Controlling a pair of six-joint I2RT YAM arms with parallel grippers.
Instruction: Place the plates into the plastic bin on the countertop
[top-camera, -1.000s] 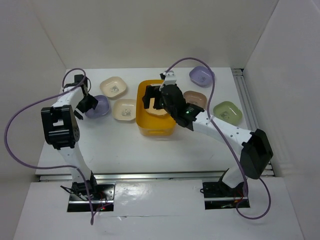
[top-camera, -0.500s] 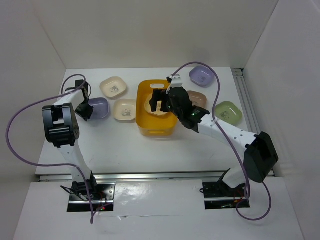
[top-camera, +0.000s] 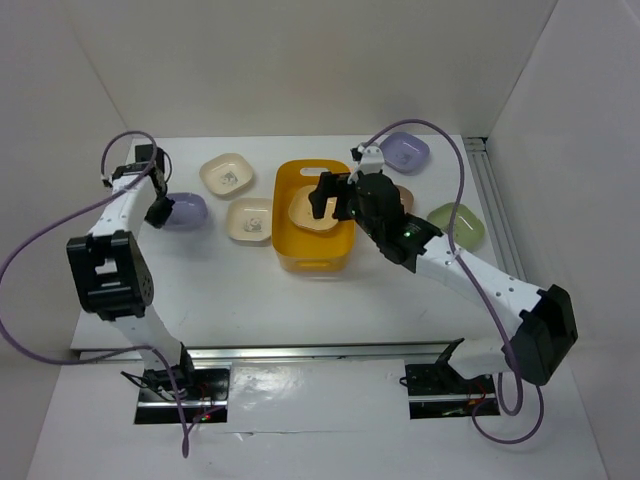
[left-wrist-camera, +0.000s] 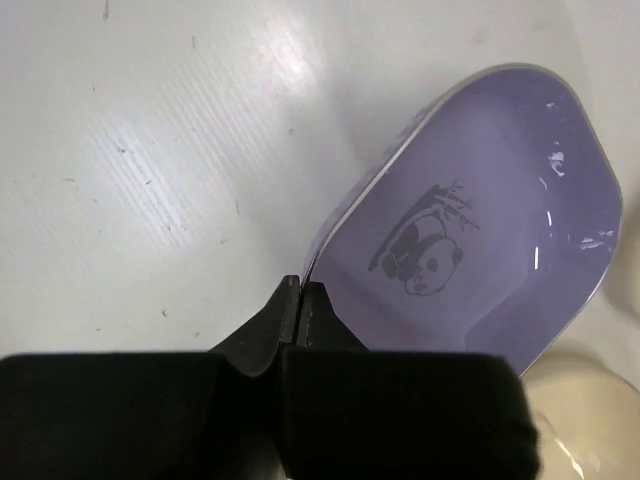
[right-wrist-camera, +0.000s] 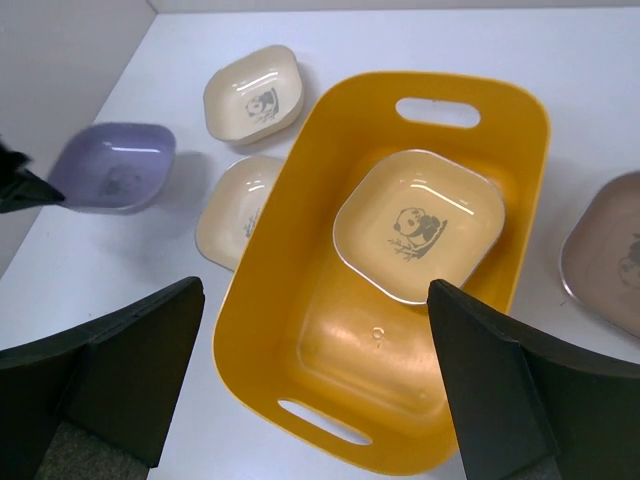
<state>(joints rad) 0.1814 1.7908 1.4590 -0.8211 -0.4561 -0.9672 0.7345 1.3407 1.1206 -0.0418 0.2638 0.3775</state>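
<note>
I will next raise the lavender plate in my left gripper over the cream plates and the bin's side, then lower it onto the yellow-tan plate.
My left gripper is shut on the rim of a lavender plate with a panda print, at the left of the countertop. From above, that plate lies left of two cream plates. The orange-yellow plastic bin stands mid-counter with a yellow-tan plate lying in its far half. My right gripper hangs open above the bin, holding nothing. Right of the bin sit a brown-mauve plate, partly hidden by my right arm, and another lavender plate.
A green plate lies at the right, near the metal rail along the right wall. White walls close the counter at back and sides. A purple cable arcs over the right arm.
My left gripper has closed on the lavender plate's rim, and the arm has drawn slightly left with it. My right gripper, still open, has shifted a little right over the bin.
</note>
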